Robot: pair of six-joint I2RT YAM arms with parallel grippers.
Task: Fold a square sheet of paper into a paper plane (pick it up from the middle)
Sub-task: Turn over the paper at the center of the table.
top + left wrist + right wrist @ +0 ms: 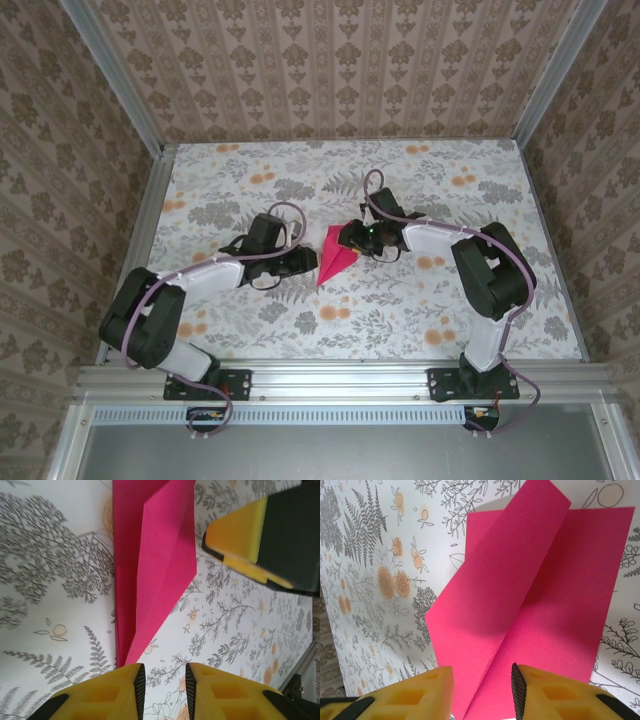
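Observation:
The right gripper moves down astride the plane's centre fold (pixel 340 252) next and closes there, since the raised fold lies below it, lined up with its open gap.
The square sheet of paper lies folded into a magenta paper plane (pixel 335 258) at the table's middle, its point toward the near side. In the left wrist view the paper plane (pixel 150 555) narrows to a tip just beside my left gripper's left finger. My left gripper (pixel 303 262) (pixel 165 680) is open, with bare tablecloth between its pads. My right gripper (pixel 350 237) (pixel 482 680) hovers open over the plane's wide end, the raised centre fold (pixel 535 605) running into the gap between its fingers without being pinched. One of the right gripper's yellow fingers (pixel 237 535) shows in the left wrist view.
The table (pixel 400 310) wears a floral cloth with grey leaves and orange blossoms. Aluminium rails (pixel 340 378) frame it, with patterned walls on three sides. Both arms reach inward from the near edge and meet around the plane.

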